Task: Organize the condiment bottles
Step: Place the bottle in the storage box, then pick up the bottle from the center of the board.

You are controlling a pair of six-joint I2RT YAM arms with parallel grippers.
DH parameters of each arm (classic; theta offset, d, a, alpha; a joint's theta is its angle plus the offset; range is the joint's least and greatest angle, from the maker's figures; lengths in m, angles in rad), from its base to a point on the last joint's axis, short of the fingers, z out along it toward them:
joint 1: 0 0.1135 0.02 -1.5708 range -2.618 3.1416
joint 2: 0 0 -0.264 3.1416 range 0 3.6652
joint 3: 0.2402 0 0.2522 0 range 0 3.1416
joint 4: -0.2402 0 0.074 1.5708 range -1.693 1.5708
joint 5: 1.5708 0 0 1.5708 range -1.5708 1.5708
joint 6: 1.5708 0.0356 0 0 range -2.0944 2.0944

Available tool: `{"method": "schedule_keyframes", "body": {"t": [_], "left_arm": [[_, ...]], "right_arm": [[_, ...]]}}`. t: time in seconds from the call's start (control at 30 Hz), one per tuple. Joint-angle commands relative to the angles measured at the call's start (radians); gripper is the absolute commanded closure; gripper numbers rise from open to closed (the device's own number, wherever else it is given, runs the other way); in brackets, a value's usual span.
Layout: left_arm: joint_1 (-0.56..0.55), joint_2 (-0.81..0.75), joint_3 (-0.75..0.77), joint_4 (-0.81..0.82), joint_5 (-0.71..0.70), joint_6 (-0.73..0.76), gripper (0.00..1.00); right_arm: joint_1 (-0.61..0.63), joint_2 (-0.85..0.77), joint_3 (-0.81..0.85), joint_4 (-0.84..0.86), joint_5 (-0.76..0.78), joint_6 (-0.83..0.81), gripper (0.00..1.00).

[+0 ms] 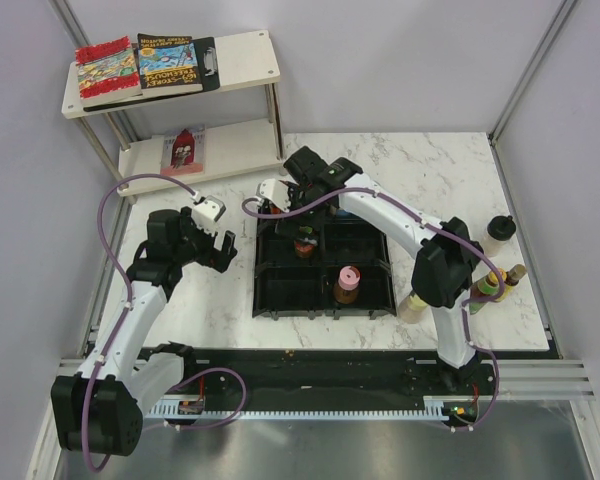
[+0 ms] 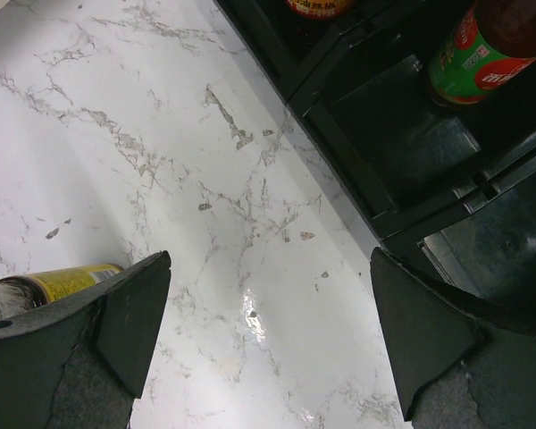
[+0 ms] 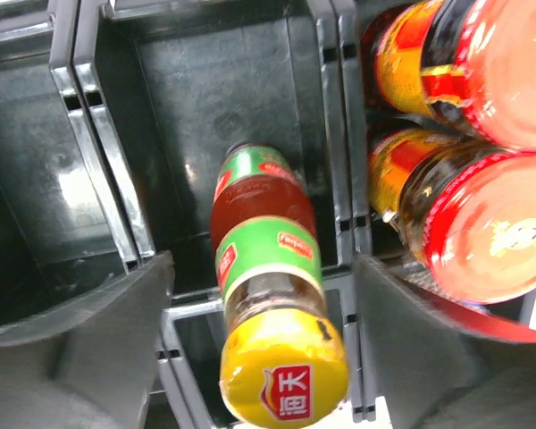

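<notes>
The yellow-labelled bottle is still outside the tray (image 3: 98, 134), so my left gripper next needs to go left in the top view and down around its neck.
A condiment bottle with a yellow cap (image 3: 284, 374), green label and red sauce stands in a compartment of the black tray (image 3: 98, 134). My right gripper (image 3: 261, 268) is open around its neck, with a gap on each side. Two red-capped bottles (image 3: 487, 228) fill the compartment to the right. From above, the right gripper (image 1: 285, 210) hangs over the tray's back left corner. A pink-capped bottle (image 1: 347, 283) stands in the tray's front row. My left gripper (image 1: 220, 240) is open and empty over bare marble left of the tray (image 2: 384, 170); a yellow-labelled bottle (image 2: 58, 284) stands behind its left finger.
Several more bottles stand on the table right of the tray, among them a black-capped jar (image 1: 499, 228) and a green-labelled one (image 1: 490, 287). A two-level shelf (image 1: 250, 60) with books stands at the back left. Frame posts mark the table's corners.
</notes>
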Motion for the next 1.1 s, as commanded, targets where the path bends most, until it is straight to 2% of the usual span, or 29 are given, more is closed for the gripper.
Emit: {"method": "schedule_keyframes", "body": {"t": [0.0, 0.2, 0.33, 0.47, 0.63, 0.8, 0.93, 1.0, 1.07], "left_arm": [[0.007, -0.022, -0.008, 0.031, 0.014, 0.017, 0.01], [0.009, -0.039, -0.002, 0.031, 0.01, 0.01, 0.0], [0.015, -0.045, 0.012, 0.044, -0.074, -0.021, 0.0], [0.044, -0.038, 0.027, 0.055, -0.153, -0.04, 0.01], [0.068, -0.007, 0.101, 0.009, -0.234, -0.032, 0.0], [0.076, 0.03, 0.164, -0.006, -0.28, -0.001, 0.0], [0.076, 0.051, 0.201, 0.003, -0.317, 0.031, 0.0], [0.113, 0.083, 0.231, -0.006, -0.337, 0.045, 0.0], [0.142, 0.117, 0.247, -0.018, -0.335, 0.051, 0.0]], "right_arm": [[-0.002, -0.113, -0.03, 0.014, -0.002, -0.015, 0.02], [-0.015, -0.225, -0.026, -0.015, 0.032, 0.054, 0.02], [-0.069, -0.335, -0.009, -0.038, 0.078, 0.1, 0.02], [-0.23, -0.435, -0.056, -0.072, 0.116, 0.11, 0.02], [-0.47, -0.594, -0.246, -0.081, 0.15, 0.055, 0.02], [-0.613, -0.734, -0.397, -0.107, 0.143, -0.036, 0.02], [-0.727, -0.829, -0.449, -0.146, 0.123, -0.102, 0.02], [-0.743, -0.854, -0.477, -0.163, 0.109, -0.136, 0.02], [-0.808, -0.885, -0.497, -0.175, 0.104, -0.159, 0.02]]}}
